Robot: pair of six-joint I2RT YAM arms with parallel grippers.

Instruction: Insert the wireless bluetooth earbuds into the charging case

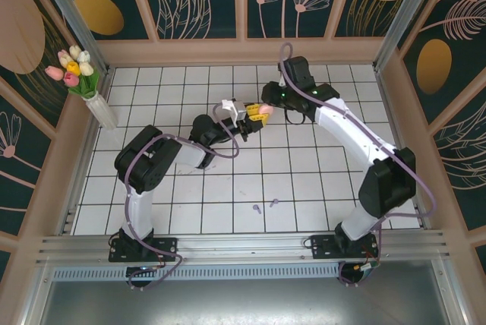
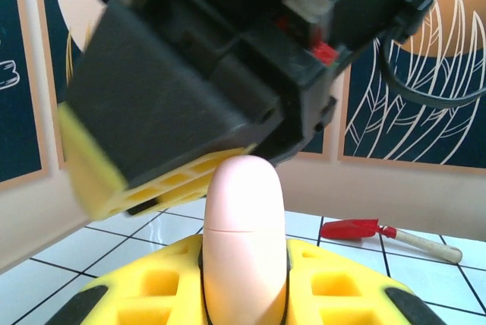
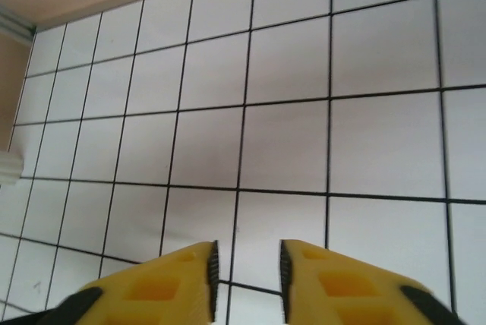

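The pink egg-shaped object hangs in the air above the bare tiles. My left gripper will next turn it, lower it and let it go on the tiles below my fingertips.
A pale pink charging case stands upright between my left gripper's yellow fingers, with its lid seam closed. My left gripper is shut on it and holds it above the middle of the table. The case shows as a pink spot at the fingertips. My right gripper is open with nothing between its pads and looks down on bare tiles. Its black body and one yellow finger hang just over the top of the case. Two tiny lilac earbuds lie on the tiles near the front.
A white vase of tulips stands in the back left corner. A small red shovel with a wooden handle lies on the tiles beyond the case. Wooden walls ring the tiled table.
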